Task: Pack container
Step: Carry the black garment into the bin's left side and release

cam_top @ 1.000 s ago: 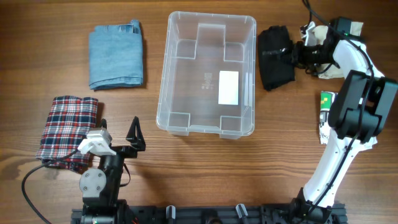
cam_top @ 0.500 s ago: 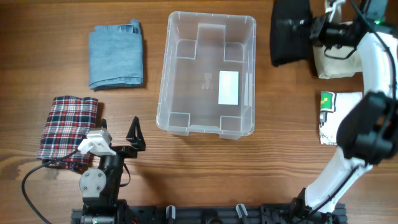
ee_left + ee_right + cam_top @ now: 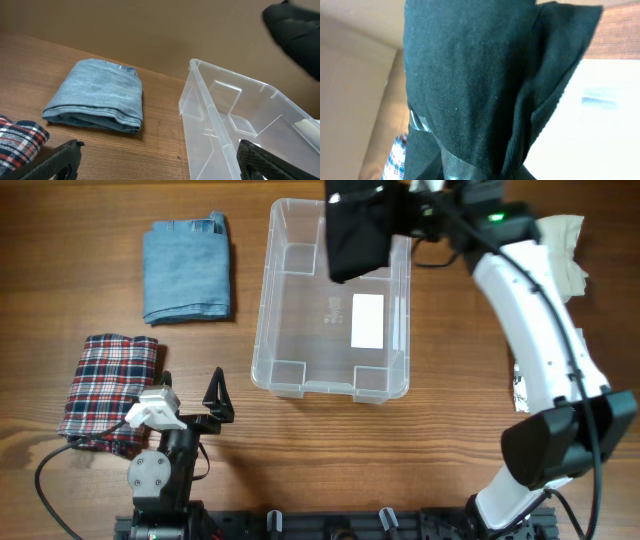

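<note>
My right gripper should lower across next and let go of the black cloth, because the container's denim-side bottom is below it and to its left in the overhead view.
The clear plastic container stands at the table's centre with a white label on its base; it also shows in the left wrist view. My right gripper is shut on a folded black cloth and holds it above the container's far right part. The black cloth fills the right wrist view and shows at the top right of the left wrist view. My left gripper is open and empty near the front left, beside the container's near left corner.
A folded blue denim cloth lies left of the container. A folded red plaid cloth lies at the front left by the left arm. A cream cloth and a folded white cloth with a green print lie at the right.
My right gripper has lifted the black cloth from the table at the right and carried it left, over the container's far right part. The left arm has not moved.
</note>
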`<state>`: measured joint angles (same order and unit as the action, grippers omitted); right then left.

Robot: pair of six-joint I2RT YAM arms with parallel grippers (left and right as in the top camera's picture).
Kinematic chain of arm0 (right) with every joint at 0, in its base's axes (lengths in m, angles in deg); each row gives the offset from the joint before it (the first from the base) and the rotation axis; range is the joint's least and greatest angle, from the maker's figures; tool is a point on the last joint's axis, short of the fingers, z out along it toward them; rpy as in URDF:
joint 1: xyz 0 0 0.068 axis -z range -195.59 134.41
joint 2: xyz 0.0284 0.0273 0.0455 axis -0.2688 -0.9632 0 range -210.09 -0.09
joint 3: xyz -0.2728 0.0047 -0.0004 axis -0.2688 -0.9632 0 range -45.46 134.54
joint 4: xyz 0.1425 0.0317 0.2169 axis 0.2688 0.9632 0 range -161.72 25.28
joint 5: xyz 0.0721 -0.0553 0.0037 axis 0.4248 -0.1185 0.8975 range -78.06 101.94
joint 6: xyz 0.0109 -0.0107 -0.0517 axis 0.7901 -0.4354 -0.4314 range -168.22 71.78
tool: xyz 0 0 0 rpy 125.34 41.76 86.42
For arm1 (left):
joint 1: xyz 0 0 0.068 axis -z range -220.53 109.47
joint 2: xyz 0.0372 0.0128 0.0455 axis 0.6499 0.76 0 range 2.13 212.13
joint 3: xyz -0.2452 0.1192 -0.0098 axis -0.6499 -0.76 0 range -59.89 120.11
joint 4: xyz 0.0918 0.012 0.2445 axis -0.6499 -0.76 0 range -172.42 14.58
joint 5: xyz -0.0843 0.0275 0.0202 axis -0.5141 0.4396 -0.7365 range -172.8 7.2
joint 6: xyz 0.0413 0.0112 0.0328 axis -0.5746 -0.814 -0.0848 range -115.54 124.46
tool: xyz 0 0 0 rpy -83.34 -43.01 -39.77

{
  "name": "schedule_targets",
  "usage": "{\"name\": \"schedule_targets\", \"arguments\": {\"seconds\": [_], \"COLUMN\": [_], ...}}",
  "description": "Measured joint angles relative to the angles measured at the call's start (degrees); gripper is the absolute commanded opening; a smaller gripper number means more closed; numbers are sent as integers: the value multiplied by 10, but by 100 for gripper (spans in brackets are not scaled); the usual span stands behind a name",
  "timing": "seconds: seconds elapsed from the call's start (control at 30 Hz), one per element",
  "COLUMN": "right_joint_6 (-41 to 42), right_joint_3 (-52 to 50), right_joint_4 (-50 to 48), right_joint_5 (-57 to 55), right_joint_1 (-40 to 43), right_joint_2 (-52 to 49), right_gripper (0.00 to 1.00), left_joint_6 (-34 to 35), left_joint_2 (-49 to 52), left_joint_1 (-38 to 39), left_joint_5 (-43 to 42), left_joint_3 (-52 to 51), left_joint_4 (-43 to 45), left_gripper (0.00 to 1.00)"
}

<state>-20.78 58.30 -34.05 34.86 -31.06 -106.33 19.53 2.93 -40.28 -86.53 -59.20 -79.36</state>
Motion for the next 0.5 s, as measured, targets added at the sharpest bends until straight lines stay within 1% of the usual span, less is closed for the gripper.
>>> {"name": "schedule_targets", "arguments": {"seconds": [0.07, 0.13, 0.23, 0.33, 0.5], "right_joint_6": [43, 104, 153, 187, 207], "right_joint_3": [-19, -52, -89, -119, -150], "right_joint_4": [-29, -70, -104, -126, -155], "right_joint_5": [-26, -52, -65, -70, -75], "right_joint_1": [-19, -46, -68, -84, -92], "right_joint_2": [-8, -30, -52, -74, -82], "right_gripper": [4, 4, 4, 5, 6], "left_joint_6": [0, 0, 0, 0, 0], "left_joint_2": [0, 0, 0, 0, 0], "left_joint_1": [0, 0, 0, 0, 0], "left_joint_5": [0, 0, 0, 0, 0], "left_joint_3": [0, 0, 0, 0, 0], "left_joint_4": [0, 0, 0, 0, 0], "left_gripper": [100, 100, 100, 100, 100]}}
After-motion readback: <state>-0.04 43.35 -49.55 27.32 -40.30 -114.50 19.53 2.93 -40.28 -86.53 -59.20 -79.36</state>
